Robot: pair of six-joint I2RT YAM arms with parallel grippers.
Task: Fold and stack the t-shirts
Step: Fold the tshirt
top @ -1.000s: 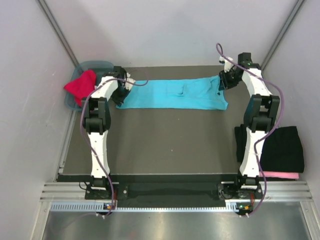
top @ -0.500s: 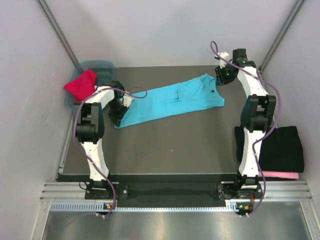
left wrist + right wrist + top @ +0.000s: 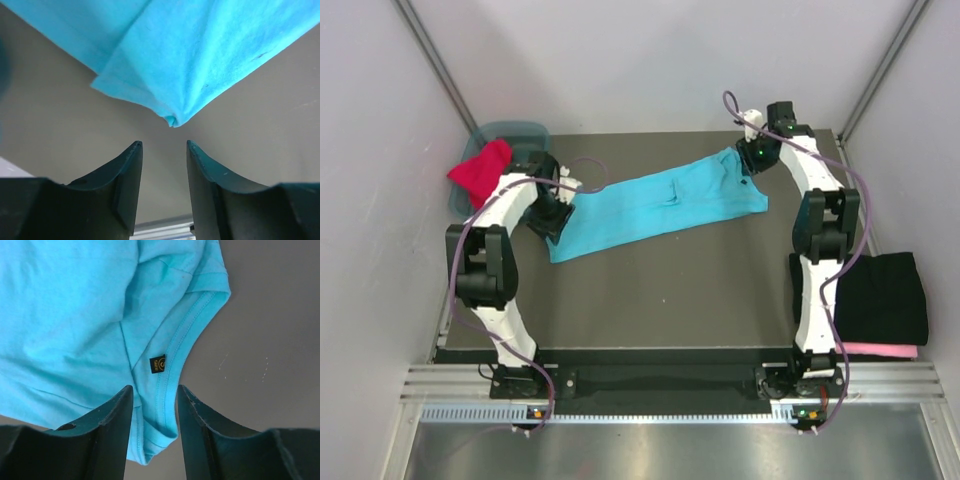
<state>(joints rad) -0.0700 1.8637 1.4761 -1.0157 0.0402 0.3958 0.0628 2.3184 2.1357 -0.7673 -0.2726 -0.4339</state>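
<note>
My left gripper lowers its fingers next until they straddle the cyan t-shirt's near corner (image 3: 555,258) (image 3: 173,119), then closes. That corner lies below the gripper, still clear of its open fingers.
A cyan t-shirt (image 3: 660,200), folded into a long strip, lies slantwise across the far part of the dark table (image 3: 670,290). My left gripper (image 3: 552,215) is at the strip's lower left end. It stands open (image 3: 164,145), with the shirt's corner (image 3: 172,120) lying just beyond its fingertips and nothing between them. My right gripper (image 3: 752,160) is at the upper right end, over the collar. Its jaws stand apart (image 3: 154,387), and the collar edge with a small black label (image 3: 158,363) lies loose on the table between them.
A red garment (image 3: 480,172) hangs over a blue bin (image 3: 525,130) at the far left corner. A folded black stack (image 3: 885,295) on a pink piece (image 3: 880,350) lies to the right of the table. Walls close in on both sides.
The left gripper swung the shirt's left end nearer, so the strip now lies slantwise, then opened and let it go. The right gripper shifted left and widened slightly.
</note>
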